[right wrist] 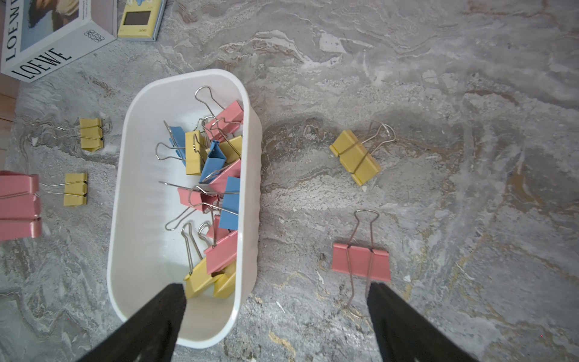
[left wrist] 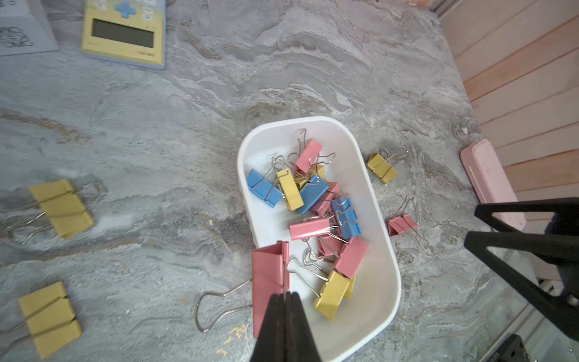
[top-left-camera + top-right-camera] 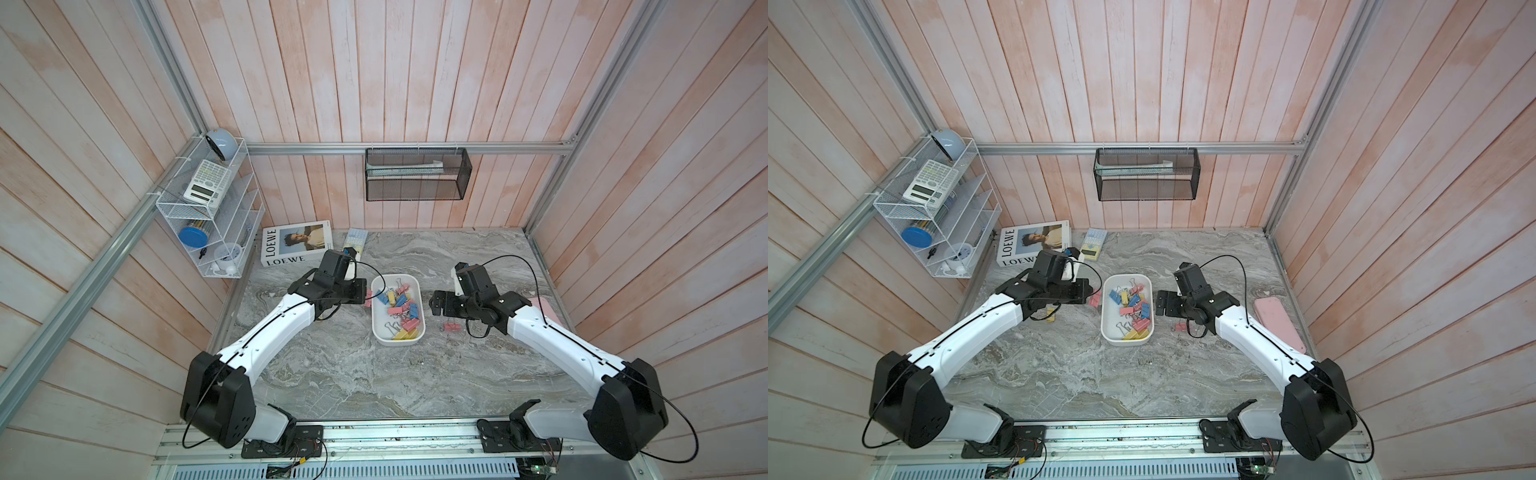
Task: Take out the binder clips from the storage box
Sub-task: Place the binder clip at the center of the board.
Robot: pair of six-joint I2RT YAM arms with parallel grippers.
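Observation:
My left gripper is going to move back and down and release the pink clip on the bare tabletop beside the yellow clips.
The storage box, a shallow white tray, sits mid-table holding several pink, blue and yellow binder clips. My left gripper is at the box's left rim, shut on a pink binder clip whose wire handle sticks out over the table. My right gripper hovers open just right of the box, nothing between its fingers. On the table right of the box lie a pink clip and a yellow clip.
Two yellow clips lie on the table left of the box. A LOEWE book and a yellow calculator are at the back left, a pink case at the right edge. A white wire rack and a black mesh basket hang on the walls.

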